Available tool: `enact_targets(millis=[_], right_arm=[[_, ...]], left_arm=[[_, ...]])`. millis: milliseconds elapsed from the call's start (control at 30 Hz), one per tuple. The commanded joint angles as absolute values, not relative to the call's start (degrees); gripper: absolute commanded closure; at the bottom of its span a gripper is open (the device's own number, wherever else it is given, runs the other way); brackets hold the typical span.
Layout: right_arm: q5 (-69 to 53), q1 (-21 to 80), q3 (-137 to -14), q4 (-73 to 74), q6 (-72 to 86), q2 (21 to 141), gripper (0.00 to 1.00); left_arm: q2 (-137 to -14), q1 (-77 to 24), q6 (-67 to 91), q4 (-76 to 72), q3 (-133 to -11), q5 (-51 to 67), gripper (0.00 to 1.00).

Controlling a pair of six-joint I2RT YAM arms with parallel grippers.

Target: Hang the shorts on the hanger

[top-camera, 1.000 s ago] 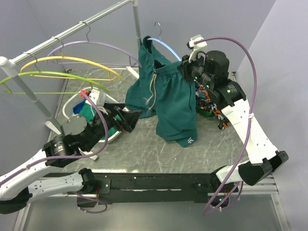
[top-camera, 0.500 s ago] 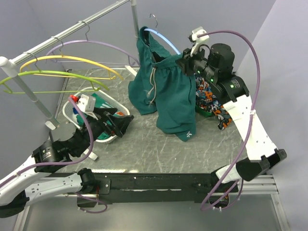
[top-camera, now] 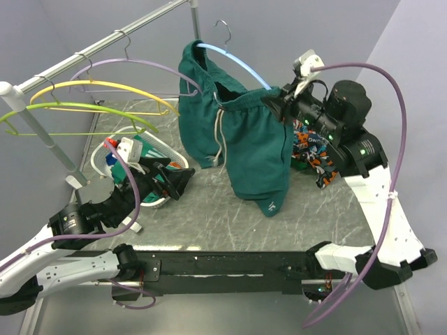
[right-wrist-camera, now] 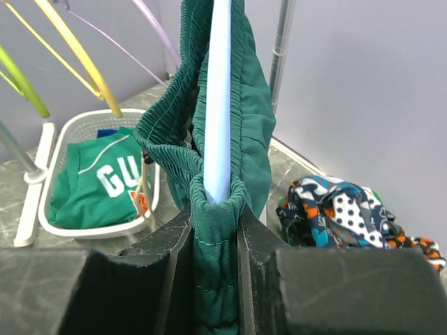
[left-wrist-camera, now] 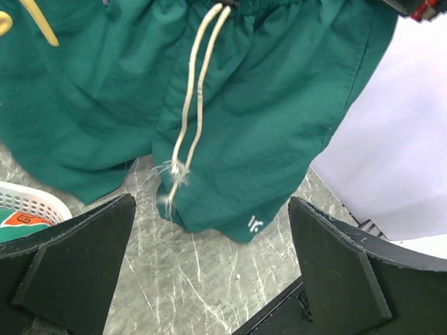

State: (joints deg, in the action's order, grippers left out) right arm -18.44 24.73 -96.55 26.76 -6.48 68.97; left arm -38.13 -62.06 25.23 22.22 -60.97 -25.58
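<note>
The hanger's hook is still free, so my right gripper should next go outward and left in the top view to the bar's bare part point(top-camera: 162, 10) and let go.
The dark teal shorts point(top-camera: 244, 139) hang on the light-blue hanger point(top-camera: 234, 61), raised above the table, with the pale drawstring point(left-wrist-camera: 192, 98) dangling. My right gripper point(top-camera: 279, 105) is shut on the waistband of the shorts point(right-wrist-camera: 216, 230) and on the hanger's end point(right-wrist-camera: 218, 105) inside it. My left gripper point(top-camera: 183, 180) is open and empty, low at the left, its fingers point(left-wrist-camera: 77, 258) wide apart facing the hem of the shorts point(left-wrist-camera: 230, 139).
A rail point(top-camera: 105, 45) at the back left carries purple point(top-camera: 140, 66), yellow point(top-camera: 105, 87) and green point(top-camera: 63, 110) hangers. A white basket point(top-camera: 157, 150) holds a green lettered garment point(right-wrist-camera: 98, 181). Orange-blue patterned clothes point(top-camera: 311, 150) lie at the right.
My right gripper has lifted the hanger and shorts up and swung them left. My left gripper has shifted slightly to the lower left and stayed open.
</note>
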Motion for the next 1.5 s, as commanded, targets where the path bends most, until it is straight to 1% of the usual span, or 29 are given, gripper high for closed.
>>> enact_targets(millis=[0, 133, 333, 400, 567, 600, 667, 867, 1000, 1067, 1200, 1467], right_arm=[[-18.5, 25.0, -103.6, 18.6, -7.6, 74.3, 1.0], [-18.0, 24.4, -112.2, 20.7, -10.9, 82.0, 1.0], [-27.1, 20.6, -122.4, 24.0, -11.2, 88.8, 1.0], [-29.0, 19.3, -122.1, 25.0, -11.3, 88.5, 1.0], [-30.1, 18.7, -112.1, 22.0, -12.7, 82.9, 1.0], [-30.3, 18.5, -111.7, 22.2, -13.4, 82.9, 1.0], [-31.9, 18.1, -112.0, 22.7, -13.5, 83.5, 1.0], [-42.8, 18.3, -115.9, 22.7, -11.8, 86.0, 1.0], [-46.7, 19.2, -119.0, 24.1, -12.1, 87.0, 1.0], [-47.0, 19.3, -120.1, 24.2, -12.1, 87.2, 1.0], [-40.8, 18.5, -120.6, 22.9, -12.0, 88.2, 1.0], [-38.2, 17.1, -131.6, 21.5, -8.6, 97.8, 1.0]], left_arm=[[-38.0, -61.9, 25.0, 22.2, -62.8, -26.5, 0.03], [-37.6, -61.9, 24.9, 22.4, -62.9, -26.5, 0.03], [-37.4, -61.9, 24.4, 23.6, -63.5, -27.4, 0.03], [-37.6, -61.9, 24.1, 24.1, -64.1, -27.8, 0.03], [-38.4, -61.9, 23.6, 24.4, -64.7, -31.0, 0.03], [-38.5, -61.9, 23.7, 24.3, -64.8, -31.4, 0.03], [-39.1, -61.9, 23.8, 24.0, -64.7, -31.5, 0.03], [-40.3, -61.9, 24.5, 23.1, -64.3, -32.2, 0.03], [-41.0, -61.9, 24.3, 22.6, -64.8, -32.4, 0.03], [-41.4, -61.9, 24.2, 22.5, -65.0, -32.6, 0.03], [-41.8, -61.9, 23.9, 22.1, -64.9, -33.1, 0.03], [-43.3, -61.9, 22.7, 21.4, -65.6, -33.7, 0.03]])
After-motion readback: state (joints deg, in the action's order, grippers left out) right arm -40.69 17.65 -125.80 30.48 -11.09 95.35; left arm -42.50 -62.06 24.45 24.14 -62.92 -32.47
